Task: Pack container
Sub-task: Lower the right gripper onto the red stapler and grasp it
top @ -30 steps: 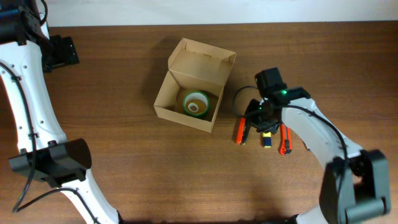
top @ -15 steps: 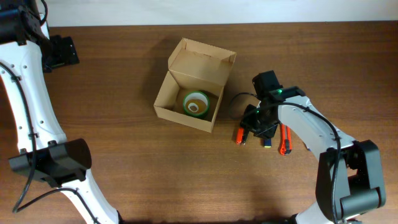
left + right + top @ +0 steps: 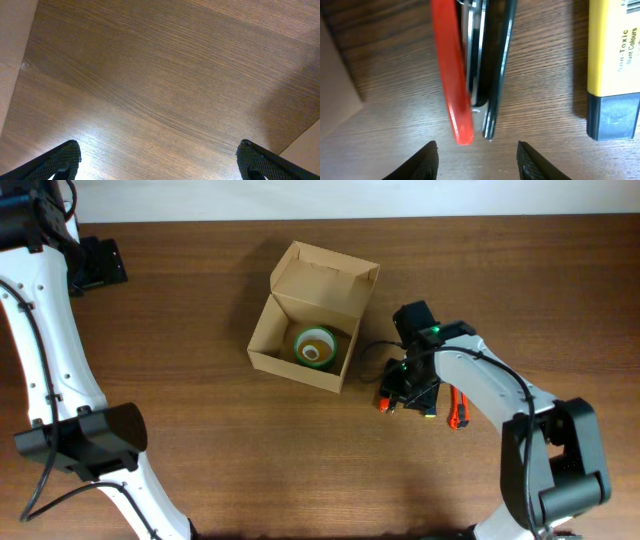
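Observation:
The right gripper moves down and outward over the hand tool's red and black middle next and closes, because only the tool's near end reaches my open fingers.
The container, a tan cardboard box [image 3: 268, 340] with its flap lid open, stands mid-table with a green and tan tape roll [image 3: 316, 346] inside. My right gripper [image 3: 403, 388] hangs just right of the box over a red and black hand tool [image 3: 385, 397]. In the right wrist view the tool [image 3: 470, 70] lies just ahead of my open, empty fingers [image 3: 477, 160], and a yellow marker with a dark cap [image 3: 612, 60] lies to its right. My left gripper [image 3: 160, 162] is open over bare wood at the far left [image 3: 97, 262].
A second orange and black tool [image 3: 459, 409] and the yellow marker [image 3: 430, 408] lie right of the gripper. A black cable [image 3: 372, 346] loops between box and arm. The box wall [image 3: 335, 100] is at the left in the right wrist view.
My right gripper has moved toward the front and down, close over the red and black tool. The left arm and the box have not moved.

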